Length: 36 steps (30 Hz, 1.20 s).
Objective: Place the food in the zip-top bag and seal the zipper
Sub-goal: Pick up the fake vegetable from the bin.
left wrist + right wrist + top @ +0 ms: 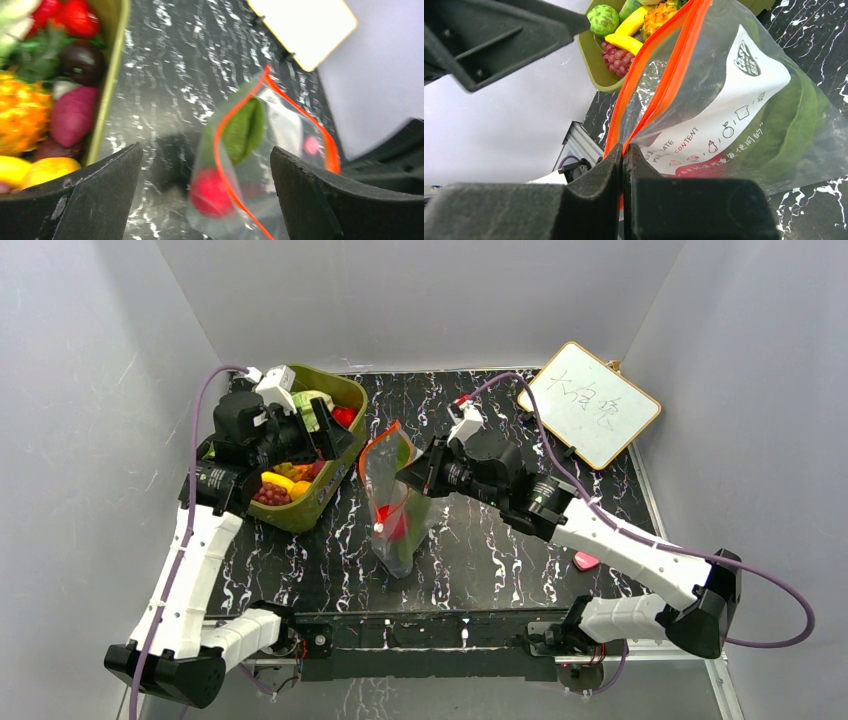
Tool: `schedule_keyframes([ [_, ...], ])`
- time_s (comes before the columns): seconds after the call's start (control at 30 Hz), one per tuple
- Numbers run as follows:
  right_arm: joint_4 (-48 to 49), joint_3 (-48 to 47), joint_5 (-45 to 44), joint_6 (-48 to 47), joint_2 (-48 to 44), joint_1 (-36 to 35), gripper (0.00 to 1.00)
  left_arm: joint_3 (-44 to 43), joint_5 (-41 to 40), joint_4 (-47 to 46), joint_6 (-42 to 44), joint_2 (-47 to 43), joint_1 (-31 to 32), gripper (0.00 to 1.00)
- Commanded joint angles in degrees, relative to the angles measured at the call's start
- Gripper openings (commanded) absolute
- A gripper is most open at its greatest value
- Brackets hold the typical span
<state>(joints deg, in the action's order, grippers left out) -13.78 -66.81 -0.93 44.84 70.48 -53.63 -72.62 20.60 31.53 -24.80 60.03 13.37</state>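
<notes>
The green round fruit in the olive tub is uncovered, so I should next move my empty left gripper to the left in the top view, then down into the tub around the fruit.
The clear zip-top bag (397,515) stands upright mid-table with its mouth open. My right gripper (405,478) is shut on the orange zipper (651,90) strip at the rim, jaws pressed together (623,155). Inside the bag are a long green leaf (245,130) and a red round fruit (210,192). A small white slider tab (380,527) hangs on the strip. My left gripper (345,440) is open and empty (205,195), hovering between the tub and the bag's mouth. More food (285,485) lies in the olive tub: grapes (616,55), yellow pieces (624,42), a pale green cabbage (603,19).
The olive-green tub (340,390) sits at the back left, under my left wrist. A white wood-framed board (588,403) leans at the back right. A small pink piece (585,561) lies near the right arm. Grey walls close in on three sides.
</notes>
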Motion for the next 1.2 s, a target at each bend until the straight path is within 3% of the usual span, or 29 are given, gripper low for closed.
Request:
schedule_keyframes([
  [0.0, 0.63, -1.31, -0.82, -2.39, -3.19, -0.34, 0.00, -2.79, -14.96, 6.20, 7.60, 2.26, 0.20, 0.98],
  [0.13, -0.38, -1.05, -1.33, -4.68, -4.74, -0.32, 0.00, -3.44, -25.53, 6.99, 10.37, 5.08, 0.13, 0.98],
  [0.5, 0.68, 0.97, -0.45, -7.94, -8.39, -0.29, 0.00, -3.40, -40.90, 4.37, 11.72, 8.61, -5.32, 0.98],
  [0.67, 3.38, 2.75, 2.67, -7.23, -8.42, -0.29, 0.00, -2.48, -41.02, 3.93, 14.37, 6.35, -13.19, 0.96],
  [0.77, 3.95, 3.42, 3.76, -6.87, -8.61, -0.26, 0.00, -1.52, -44.72, 3.16, 16.60, 6.20, -14.43, 0.96],
  [1.17, 4.76, 4.90, 4.42, -7.76, -10.23, -0.33, 0.00, 2.84, -45.90, -2.81, 18.51, 13.38, -20.75, 0.95],
])
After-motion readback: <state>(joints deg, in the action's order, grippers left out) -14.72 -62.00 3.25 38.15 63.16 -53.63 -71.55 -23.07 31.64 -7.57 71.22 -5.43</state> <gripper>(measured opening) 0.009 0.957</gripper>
